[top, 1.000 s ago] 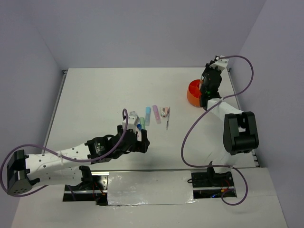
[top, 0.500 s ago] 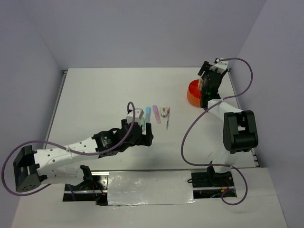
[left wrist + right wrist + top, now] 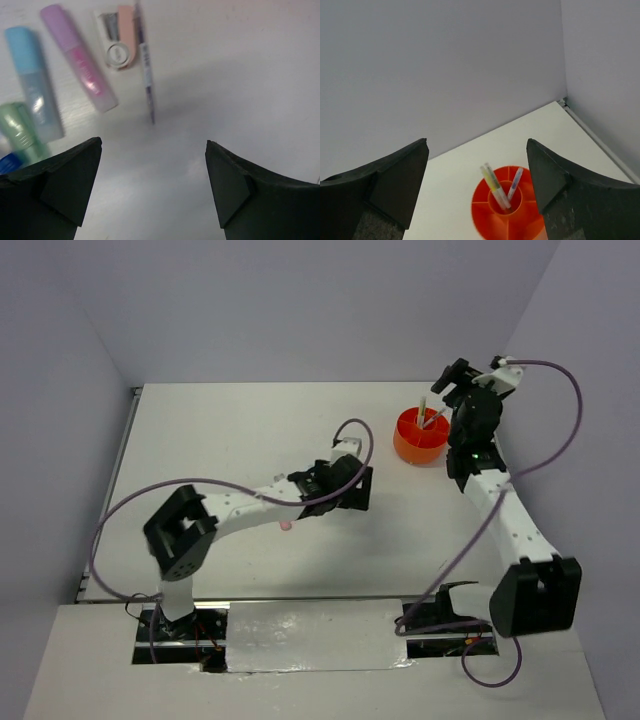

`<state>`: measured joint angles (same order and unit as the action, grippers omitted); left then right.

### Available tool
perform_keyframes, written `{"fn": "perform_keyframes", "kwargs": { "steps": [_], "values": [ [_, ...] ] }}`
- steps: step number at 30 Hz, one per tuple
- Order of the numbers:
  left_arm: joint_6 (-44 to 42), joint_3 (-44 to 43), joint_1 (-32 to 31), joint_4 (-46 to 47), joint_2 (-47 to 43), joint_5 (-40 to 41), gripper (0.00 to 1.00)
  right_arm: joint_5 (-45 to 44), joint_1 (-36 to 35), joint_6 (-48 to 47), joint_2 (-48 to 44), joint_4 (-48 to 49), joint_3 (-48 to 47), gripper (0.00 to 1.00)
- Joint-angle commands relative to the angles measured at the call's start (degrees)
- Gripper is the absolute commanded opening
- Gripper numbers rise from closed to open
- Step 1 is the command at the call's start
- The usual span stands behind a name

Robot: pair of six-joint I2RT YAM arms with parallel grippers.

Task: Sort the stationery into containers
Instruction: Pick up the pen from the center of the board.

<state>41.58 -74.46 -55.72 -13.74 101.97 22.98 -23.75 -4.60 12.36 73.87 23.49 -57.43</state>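
My left gripper will go down onto the near half of the thin pen and close next, since the pen lies below it, in line with its finger gap.
The orange pot (image 3: 412,445) stands at the back right with a yellow-green pen (image 3: 495,187) and a blue pen (image 3: 515,182) leaning in its middle cup. My right gripper (image 3: 477,185) hangs open above and just behind the pot (image 3: 506,224), holding nothing. My left gripper (image 3: 152,185) is open low over the table, just short of a row of stationery: a blue marker (image 3: 33,85), a pink marker (image 3: 80,60), a white-and-pink piece (image 3: 119,37), a thin pen (image 3: 146,65) and a green item (image 3: 20,131). In the top view the left gripper (image 3: 352,492) hides that row.
A small pink item (image 3: 286,526) lies on the table beside the left forearm. The table's right edge and rail (image 3: 600,140) run close to the pot. Purple cables loop over both arms.
The right gripper has opened and drawn up and back from the pot, where pens now stand. The left arm has swung right and forward over the row of stationery.
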Motion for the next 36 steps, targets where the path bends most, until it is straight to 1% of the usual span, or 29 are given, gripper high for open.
{"fn": "perform_keyframes", "kwargs": {
  "steps": [1, 2, 3, 4, 5, 6, 7, 9, 10, 12, 14, 16, 17, 19, 20, 21, 22, 27, 28, 29, 30, 32, 33, 35, 36],
  "values": [
    [0.7, -10.5, 0.5, -6.5, 10.7, 0.8, 0.95, -2.2, 0.1, 13.3, -8.7, -24.1, -5.0, 0.86],
    [1.5, -15.7, 0.8, -8.1, 13.1, 1.0, 0.93, 0.9, -0.1, 14.4, -10.0, -27.2, -4.8, 0.86],
    [1.6, -18.0, 0.9, -9.5, 15.3, 0.6, 0.90, 2.6, -0.1, 15.4, -11.3, -31.4, -3.1, 0.86],
    [1.6, -20.4, 0.9, -12.2, 19.2, 0.8, 0.88, 4.3, -0.2, 16.4, -14.2, -32.4, -1.6, 0.86],
    [1.5, -23.9, 0.9, -13.4, 20.8, 1.0, 0.85, 6.1, -0.2, 16.9, -15.9, -32.5, 0.4, 0.86],
    [1.4, -25.1, 1.0, -14.0, 22.3, 0.9, 0.81, 9.4, -0.3, 17.8, -17.5, -31.9, 2.3, 0.86],
    [1.7, -26.2, 1.1, -15.3, 24.2, 1.2, 0.80, 11.0, -0.5, 18.3, -20.6, -31.2, 6.2, 0.86],
    [2.4, -27.8, 1.3, -16.2, 25.6, 1.1, 0.75, 14.2, -0.4, 18.1, -22.8, -31.7, 8.7, 0.85],
    [2.5, -27.8, 1.3, -16.2, 26.3, 0.8, 0.75, 14.5, -0.6, 18.0, -24.4, -32.4, 9.9, 0.85],
    [2.4, -28.2, 1.4, -15.4, 27.1, 0.4, 0.74, 15.4, -0.8, 17.5, -26.0, -33.6, 11.4, 0.84],
    [1.7, -29.9, 1.6, -15.9, 28.6, 0.3, 0.69, 16.7, -0.8, 17.2, -28.6, -33.9, 12.2, 0.84],
    [1.5, -31.2, 1.7, -16.7, 30.6, 0.2, 0.69, 17.4, -0.8, 17.0, -30.7, -34.4, 12.8, 0.84],
    [1.3, -32.2, 1.8, -17.1, 31.0, -0.1, 0.64, 17.7, -0.9, 16.9, -31.2, -34.6, 12.9, 0.84],
    [1.3, -32.7, 1.7, -17.8, 32.1, -0.4, 0.60, 18.0, -0.8, 16.5, -32.2, -35.3, 12.5, 0.84],
    [1.6, -32.7, 1.7, -18.1, 32.3, -0.7, 0.59, 18.5, -0.9, 16.1, -32.3, -35.6, 12.3, 0.84],
    [1.7, -32.5, 1.6, -18.5, 32.3, -0.8, 0.52, 18.7, -0.9, 15.9, -32.3, -36.3, 11.8, 0.84],
    [2.0, -32.1, 1.6, -18.6, 32.1, -1.0, 0.49, 19.0, -0.9, 15.7, -32.2, -36.7, 11.6, 0.84],
    [2.7, -27.3, 1.5, -18.3, 31.0, -3.0, 0.37, 21.8, -0.8, 15.9, -32.5, -37.0, 11.1, 0.85],
    [2.2, -26.1, 1.2, -18.1, 30.7, -4.1, 0.32, 22.3, -0.8, 16.0, -32.7, -36.9, 11.2, 0.85],
    [2.0, -25.4, 0.9, -18.2, 30.6, -4.2, 0.18, 23.1, -0.8, 16.2, -32.8, -36.7, 11.5, 0.85],
    [1.9, -24.6, 0.5, -18.0, 29.8, -4.3, 0.12, 26.0, -0.8, 16.3, -32.7, -35.5, 12.2, 0.86],
    [1.0, -20.7, -0.4, -15.4, 28.4, -6.1, 0.00, 28.9, -0.8, 16.2, -31.9, -33.7, 13.2, 0.89],
    [0.6, -19.3, -0.8, -14.0, 26.4, -8.1, 0.00, 31.5, -0.7, 16.5, -30.3, -33.3, 13.9, 0.91],
    [0.2, -13.5, -1.1, -8.1, 23.5, -9.9, 0.00, 33.0, -0.8, 17.2, -28.4, -32.4, 15.2, 0.98],
    [0.1, -11.3, -1.2, -5.7, 19.9, -10.7, 0.00, 34.2, -0.7, 18.4, -27.3, -31.8, 15.9, 0.98]
  ]
}}
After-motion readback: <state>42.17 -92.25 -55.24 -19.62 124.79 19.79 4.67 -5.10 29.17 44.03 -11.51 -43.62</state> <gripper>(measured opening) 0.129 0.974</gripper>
